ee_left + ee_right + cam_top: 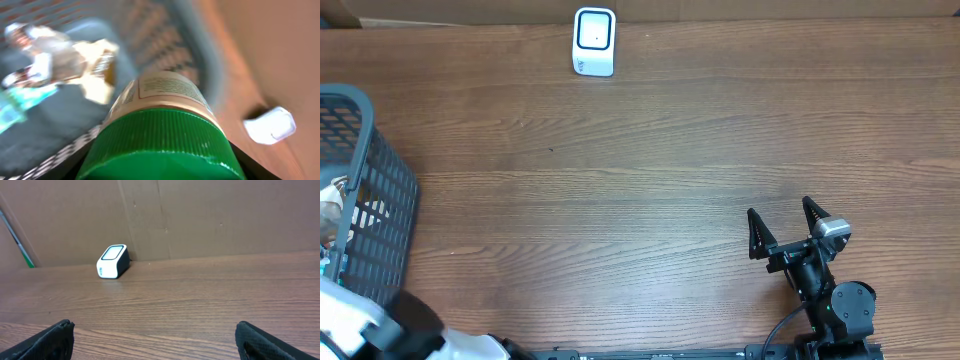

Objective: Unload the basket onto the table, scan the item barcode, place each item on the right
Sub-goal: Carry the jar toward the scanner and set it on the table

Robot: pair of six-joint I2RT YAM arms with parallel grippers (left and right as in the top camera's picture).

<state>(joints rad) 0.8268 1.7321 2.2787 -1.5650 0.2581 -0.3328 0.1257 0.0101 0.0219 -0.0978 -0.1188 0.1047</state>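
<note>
I should move the bottle outward from the basket with my left gripper and lower it in front of the scanner.
The item is a bottle (162, 95) with a cream printed label and a ribbed green cap (160, 135), filling the lower middle of the left wrist view. My left gripper (160, 171) is shut on it, with a dark finger on either side of the cap. No barcode shows on the label side I can see. The white scanner (594, 42) stands at the table's far edge, also visible as the scanner (270, 125) and the scanner (112, 261). My right gripper (785, 228) stands open and holds nothing near the front right, its fingertips (55, 337) wide apart.
A dark mesh basket (382, 190) sits at the left table edge, blurred as the basket (165, 40) behind the bottle. Inside lie a crinkled clear packet (65, 60) and a teal item (15, 107). A cardboard wall (200, 215) backs the table.
</note>
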